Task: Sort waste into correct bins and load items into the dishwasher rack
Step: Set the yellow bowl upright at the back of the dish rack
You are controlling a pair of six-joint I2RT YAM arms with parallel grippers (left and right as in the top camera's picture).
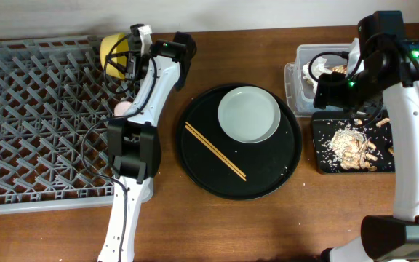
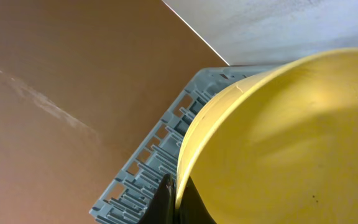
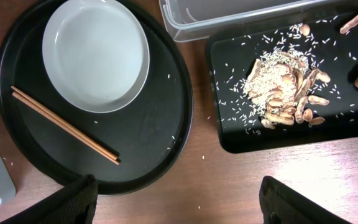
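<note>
The yellow bowl (image 1: pixel 113 49) still hangs above the rack's wires, so the left gripper next needs to go down toward them just beyond the pink cup (image 1: pixel 123 108) and release the bowl's rim there.
My left gripper (image 1: pixel 127 64) is shut on the rim of the yellow bowl (image 1: pixel 113 49) and holds it on edge over the back right corner of the grey dishwasher rack (image 1: pixel 35 124). In the left wrist view the bowl (image 2: pixel 278 137) fills the right part of the frame, with the fingers (image 2: pixel 176 202) pinching its rim above the rack (image 2: pixel 148 174). A pink cup (image 1: pixel 123 108) sits in the rack. The pale plate (image 1: pixel 248 114) and two chopsticks (image 1: pixel 215 151) lie on the round black tray. My right gripper (image 3: pixel 179 205) is open and empty, high over the table. The blue cup is out of view.
The round black serving tray (image 1: pixel 282 171) is at the centre. The clear tub (image 1: pixel 297 80) at back right holds white paper (image 1: pixel 318 65). The shallow black tray (image 1: pixel 324 164) in front of it holds rice and beige food scraps (image 3: pixel 284 87). Crumbs dot the wood.
</note>
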